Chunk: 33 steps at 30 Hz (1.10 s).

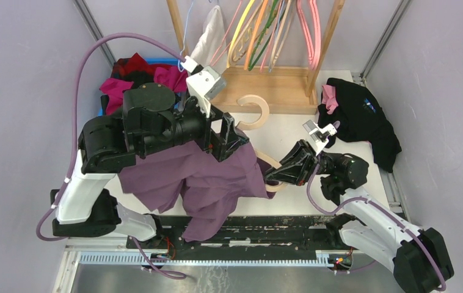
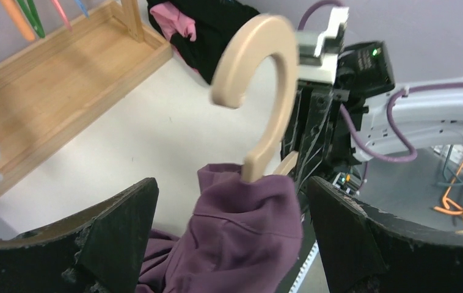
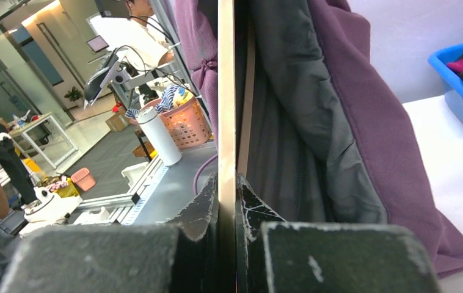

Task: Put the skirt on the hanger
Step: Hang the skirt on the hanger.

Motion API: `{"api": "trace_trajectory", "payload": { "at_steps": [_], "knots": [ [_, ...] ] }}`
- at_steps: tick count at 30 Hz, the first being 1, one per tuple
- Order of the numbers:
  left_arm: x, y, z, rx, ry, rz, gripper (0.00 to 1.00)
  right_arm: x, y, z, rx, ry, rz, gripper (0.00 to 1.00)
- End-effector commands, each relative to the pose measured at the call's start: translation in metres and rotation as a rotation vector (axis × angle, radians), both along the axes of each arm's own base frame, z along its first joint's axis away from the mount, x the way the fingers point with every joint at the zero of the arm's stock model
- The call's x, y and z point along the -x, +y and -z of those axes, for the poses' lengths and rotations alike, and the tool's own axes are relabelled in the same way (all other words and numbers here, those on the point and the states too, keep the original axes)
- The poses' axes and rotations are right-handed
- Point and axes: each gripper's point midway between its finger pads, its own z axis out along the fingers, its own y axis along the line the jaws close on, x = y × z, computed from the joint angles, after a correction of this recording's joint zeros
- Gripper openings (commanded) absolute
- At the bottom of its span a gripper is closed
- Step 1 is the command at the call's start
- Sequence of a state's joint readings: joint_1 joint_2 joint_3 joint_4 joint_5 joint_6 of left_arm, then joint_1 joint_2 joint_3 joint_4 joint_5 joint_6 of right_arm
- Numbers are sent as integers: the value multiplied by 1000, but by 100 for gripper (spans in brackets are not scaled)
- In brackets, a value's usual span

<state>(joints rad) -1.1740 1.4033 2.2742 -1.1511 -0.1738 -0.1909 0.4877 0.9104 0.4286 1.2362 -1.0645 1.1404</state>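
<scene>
The right gripper stays nearly in place next and opens to release the hanger's end point(image 1: 278, 187), since that lies between its fingers with the skirt point(image 1: 204, 177) draped alongside.
The purple skirt point(image 1: 204, 177) is draped over a wooden hanger whose hook point(image 1: 255, 110) sticks out behind the left arm. My left gripper point(image 1: 226, 137) hovers over the skirt's top. In the left wrist view the left gripper point(image 2: 230, 183) is open, its fingers point(image 2: 119, 232) standing wide either side of the skirt point(image 2: 247, 232), with the hook point(image 2: 266, 79) rising from the cloth. My right gripper point(image 1: 278, 174) is shut on the hanger's end. In the right wrist view the right gripper point(image 3: 228, 189) clamps the hanger's thin edge point(image 3: 226, 122), and the skirt point(image 3: 363, 122) hangs to its right.
A wooden rack point(image 1: 278, 85) with several coloured hangers and a white garment point(image 1: 211, 36) stands at the back. A blue bin of clothes point(image 1: 137, 73) is at the back left. A black and pink garment point(image 1: 357, 116) lies at the right.
</scene>
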Motion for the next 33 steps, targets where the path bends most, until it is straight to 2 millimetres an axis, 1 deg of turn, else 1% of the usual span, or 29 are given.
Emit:
{"api": "trace_trajectory", "payload": {
  "at_steps": [1,4,8,13,15,20,21,23,24,25,27,28,31,33],
  "knots": [
    [8,7,6,-15,-17,41,97,24,-12,-56,-154,-247,-9,1],
    [15,5,17,-32,9,76,97,27,-12,-57,-144,-252,-26,1],
    [30,0,31,-41,55,157,96,31,-13,-57,-137,-253,-38,1],
    [45,0,36,-38,93,222,97,29,-13,-54,-132,-247,-37,1],
    [49,1,42,-44,113,236,97,30,-13,-54,-130,-246,-41,1],
    [49,7,55,-71,146,213,97,33,-14,-53,-124,-246,-50,1],
    [49,8,58,-79,153,205,95,34,-14,-53,-124,-246,-51,1],
    [47,11,65,-98,167,183,91,34,-15,-52,-125,-246,-50,1],
    [46,12,68,-109,173,171,86,35,-15,-52,-125,-247,-49,1],
    [45,13,74,-123,180,164,80,35,-15,-52,-128,-247,-48,1],
    [44,12,81,-142,193,155,60,36,-16,-52,-133,-249,-44,1],
    [43,11,85,-152,201,152,54,37,-16,-53,-134,-251,-44,1],
    [43,7,95,-176,217,154,48,39,-17,-54,-138,-257,-44,1],
    [45,2,100,-189,228,164,41,40,-18,-56,-140,-260,-47,1]
  ]
}}
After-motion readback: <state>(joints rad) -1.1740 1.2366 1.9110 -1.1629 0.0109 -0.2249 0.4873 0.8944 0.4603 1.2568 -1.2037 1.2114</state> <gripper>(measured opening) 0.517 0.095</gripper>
